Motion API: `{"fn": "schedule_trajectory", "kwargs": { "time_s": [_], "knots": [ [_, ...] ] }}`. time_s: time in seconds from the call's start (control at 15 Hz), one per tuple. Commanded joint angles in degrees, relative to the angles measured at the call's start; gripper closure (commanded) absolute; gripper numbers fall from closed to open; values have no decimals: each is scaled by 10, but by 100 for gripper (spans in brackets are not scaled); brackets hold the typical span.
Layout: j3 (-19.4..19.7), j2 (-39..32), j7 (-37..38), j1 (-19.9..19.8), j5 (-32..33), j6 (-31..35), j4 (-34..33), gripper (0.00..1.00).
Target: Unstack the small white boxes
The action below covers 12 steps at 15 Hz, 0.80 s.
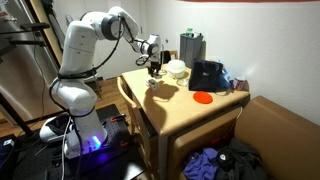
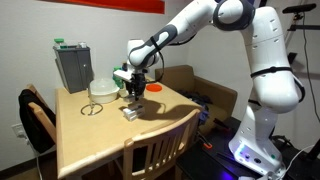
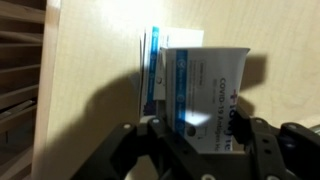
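Observation:
Next, my gripper draws back, lowers the held box and releases it on the clear tabletop [image 2: 156, 109] beside the other box, below my gripper and back toward the base.
In the wrist view a small white box [image 3: 205, 85] with blue print sits between the fingers of my gripper [image 3: 200, 130], which is shut on it. It is held above another small white box [image 3: 150, 65] lying on the wooden table. In both exterior views the gripper [image 1: 155, 68] [image 2: 133, 92] hangs just above the box on the table [image 1: 153, 84] [image 2: 131, 112], near the table's middle. The held box can be seen at the gripper's fingertips in the exterior views.
A rounded white bowl [image 2: 101, 88] [image 1: 177, 68], a grey container [image 2: 72, 65] [image 1: 192, 47], a red disc [image 1: 202, 97] [image 2: 155, 87] and a black bag [image 1: 207, 75] stand on the table [image 1: 185, 112]. A wooden chair [image 2: 150, 150] stands at the table's edge.

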State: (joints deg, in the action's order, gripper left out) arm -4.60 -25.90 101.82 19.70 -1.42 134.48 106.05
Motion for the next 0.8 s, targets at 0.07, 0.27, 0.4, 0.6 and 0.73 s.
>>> {"fn": "schedule_trajectory", "kwargs": {
  "time_s": [0.07, 0.27, 0.4, 0.6, 0.73],
  "knots": [
    [7, 88, 19, -30, -27, 90, 150, 54],
    [5, 121, 13, -56, -66, 158, 234, 54],
    [1, 138, 4, -72, -98, 199, 282, 50],
    [-6, 147, -12, -91, -145, 242, 331, 49],
    [-11, 142, -29, -100, -176, 256, 346, 47]
  ]
}}
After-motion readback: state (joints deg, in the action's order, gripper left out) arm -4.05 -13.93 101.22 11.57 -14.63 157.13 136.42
